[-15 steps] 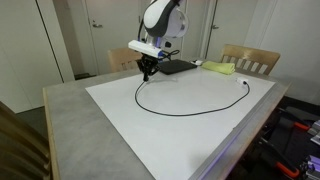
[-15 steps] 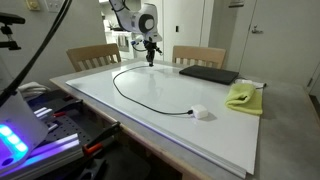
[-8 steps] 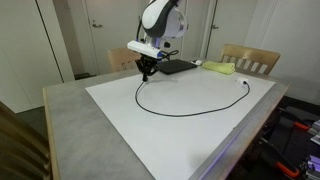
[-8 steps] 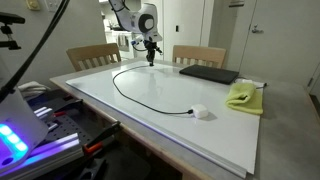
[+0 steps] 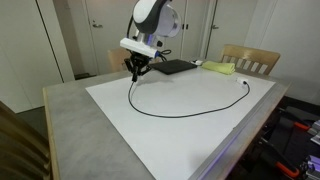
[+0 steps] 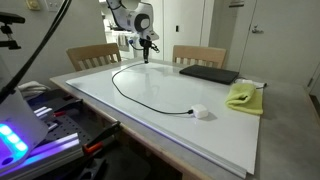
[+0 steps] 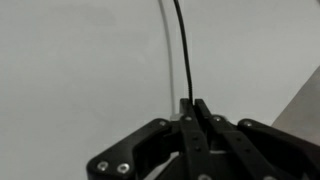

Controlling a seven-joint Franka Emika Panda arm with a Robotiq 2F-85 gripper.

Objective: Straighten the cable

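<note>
The robot's gripper will draw the cable's end to its right in the wrist view, to the grey strip by the white area, so that the cable's curve straightens, and then release it.
The cable (image 5: 190, 113) is a thin black cord lying in a wide curve on the white tabletop (image 5: 150, 140). It also shows in an exterior view (image 6: 135, 95), ending at a small white plug (image 6: 199, 113). My gripper (image 5: 135, 72) is shut on one end of the cable at the far side of the table, holding that end just above the surface; it shows in an exterior view (image 6: 146, 58) too. In the wrist view the closed fingers (image 7: 194, 108) pinch the cable (image 7: 183, 50), which runs straight away from them.
A flat black pad (image 5: 176, 67) lies at the far edge, also in an exterior view (image 6: 208, 74). A yellow-green cloth (image 5: 221, 68) (image 6: 243, 96) lies beside it. Wooden chairs (image 6: 93, 56) (image 5: 250, 59) stand behind the table. Equipment with cables sits beside the table (image 6: 40, 125).
My gripper has moved sideways along the far edge of the table, away from the black pad, dragging the held cable end with it. The rest of the cable has shifted slightly.
</note>
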